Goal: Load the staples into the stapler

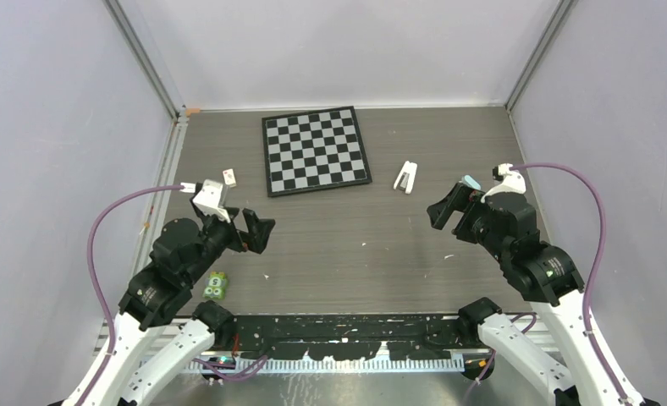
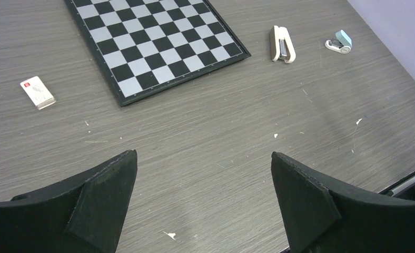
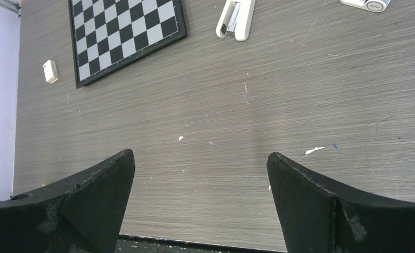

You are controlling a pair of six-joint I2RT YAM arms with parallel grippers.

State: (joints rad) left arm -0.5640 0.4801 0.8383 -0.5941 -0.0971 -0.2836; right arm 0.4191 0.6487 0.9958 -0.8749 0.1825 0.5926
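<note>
The light-blue-and-white object's blue part [image 1: 471, 181] is below and outward of my right gripper, which needs to move outward and down onto that blue part next.
The white stapler [image 1: 406, 177] lies flat on the table, just right of the chessboard; it also shows in the left wrist view [image 2: 282, 44] and the right wrist view [image 3: 236, 18], with its metal channel showing. No silvery staples block is in view. My left gripper [image 1: 261, 232] is open and empty above the table at the near left [image 2: 204, 154]. My right gripper [image 1: 447, 216] is open and empty at the near right [image 3: 200, 153], a little nearer than the stapler.
A chessboard [image 1: 316, 150] lies at the back centre. A small white box with red print [image 1: 229, 176] sits to its left. A light-blue-and-white object [image 1: 471, 182] lies right of the stapler. A green item [image 1: 217, 285] lies near the left arm's base.
</note>
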